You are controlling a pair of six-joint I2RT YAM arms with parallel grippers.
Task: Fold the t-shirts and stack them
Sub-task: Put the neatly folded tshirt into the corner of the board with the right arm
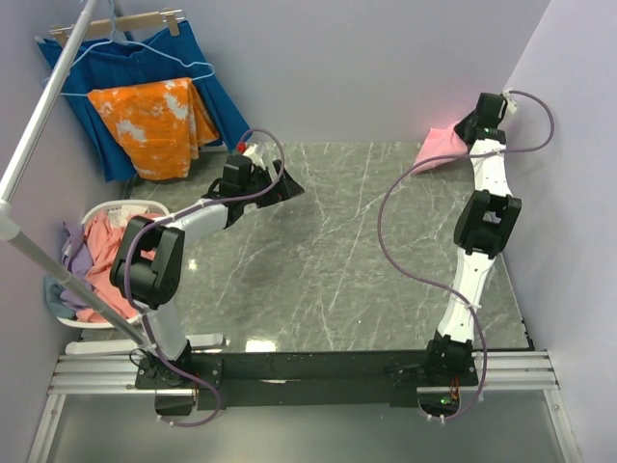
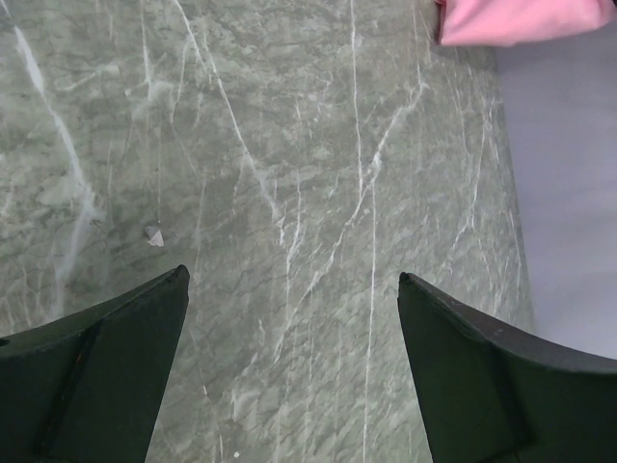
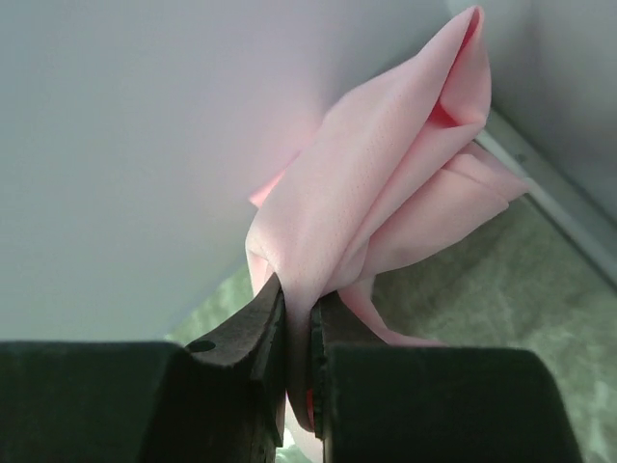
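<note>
The robot will pull its right gripper back next, then lower the fold onto the marble (image 1: 447, 196).
A light pink t-shirt (image 1: 440, 149) sits bunched at the table's far right corner, against the back wall. My right gripper (image 1: 474, 129) is shut on a fold of it; in the right wrist view the pink t-shirt (image 3: 386, 193) rises out of the narrow gap of the gripper (image 3: 301, 313). More t-shirts (image 1: 101, 253), salmon-pink and lilac, lie heaped in a white basket (image 1: 125, 207) at the left. Above the far left of the table my left gripper (image 1: 285, 185) hangs open and holds nothing; its view looks down on bare marble, with the pink t-shirt (image 2: 521, 19) at the top edge.
An orange cloth with white blotches (image 1: 152, 123) and a dark blue pleated cloth (image 1: 207, 82) hang from a hanger at the back left. A slanted metal pole (image 1: 43, 116) crosses the left side. The grey marble table (image 1: 328, 251) ends at the right wall.
</note>
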